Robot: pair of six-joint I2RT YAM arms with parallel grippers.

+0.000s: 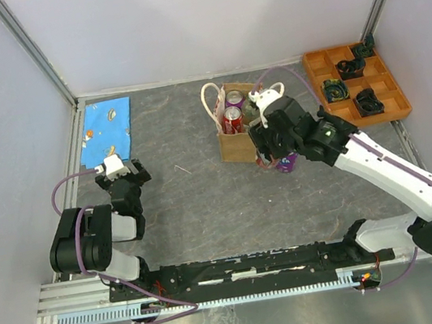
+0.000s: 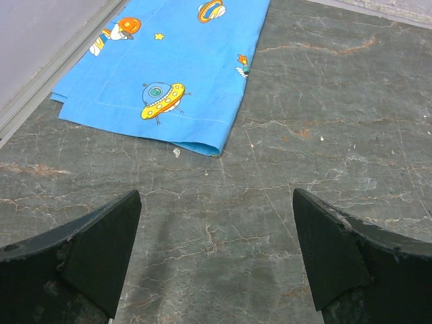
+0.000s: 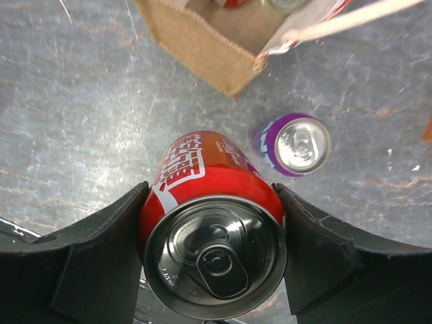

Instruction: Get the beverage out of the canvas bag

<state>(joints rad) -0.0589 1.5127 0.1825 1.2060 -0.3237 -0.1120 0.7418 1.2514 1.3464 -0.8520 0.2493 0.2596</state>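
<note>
My right gripper will next lower the red can left in the top view to release it on bare tabletop by the purple can.
The canvas bag stands open at the table's middle back, with a red can and a pink-purple can inside. Its tan corner and a cream handle show in the right wrist view. My right gripper is just right of the bag and shut on a red beverage can, seen top-on, one finger against each side. A purple can stands on the table beside it. My left gripper is open and empty above bare table.
A blue cartoon-print cloth lies at the back left, also ahead of the left fingers. An orange compartment tray with dark objects sits at the back right. Grey walls enclose the table.
</note>
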